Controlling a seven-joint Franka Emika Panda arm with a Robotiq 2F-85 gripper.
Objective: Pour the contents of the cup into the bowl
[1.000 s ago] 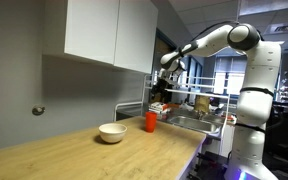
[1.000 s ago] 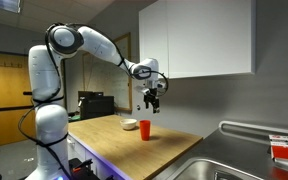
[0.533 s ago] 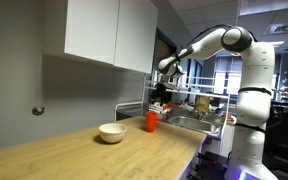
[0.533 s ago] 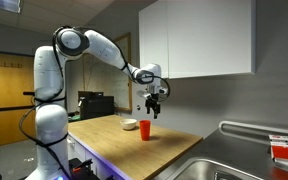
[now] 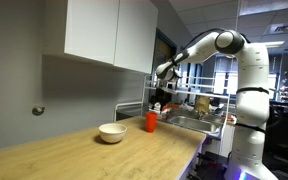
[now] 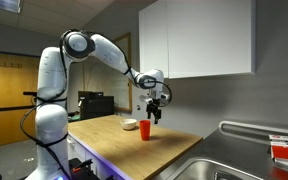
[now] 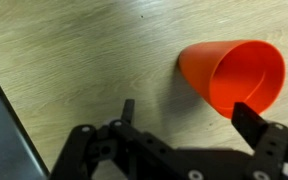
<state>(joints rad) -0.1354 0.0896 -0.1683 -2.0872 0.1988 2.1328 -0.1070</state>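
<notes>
I should lower my gripper over the red-orange cup's rim (image 5: 151, 113) (image 7: 214, 91) next, with one finger inside and one outside the cup's side, because its opening faces up.
The red-orange cup (image 5: 151, 121) stands upright on the wooden counter in both exterior views (image 6: 145, 131). In the wrist view the cup (image 7: 234, 76) fills the upper right, its inside plainly visible. The cream-white bowl (image 5: 112, 132) sits on the counter apart from the cup, also small behind it (image 6: 130, 124). My gripper (image 5: 157, 103) hangs open above the cup (image 6: 153, 112). In the wrist view my gripper (image 7: 189, 115) has one fingertip (image 7: 248, 118) in front of the cup and the other over bare wood. It holds nothing.
A wooden counter (image 5: 94, 155) runs along a grey wall under white cabinets (image 5: 109, 32). A steel sink (image 6: 229, 165) with a dish rack (image 5: 197, 108) lies past the counter's end. A round knob (image 5: 38, 111) sticks from the wall.
My gripper has lowered and moved a little closer over the cup. The cup and bowl have not moved.
</notes>
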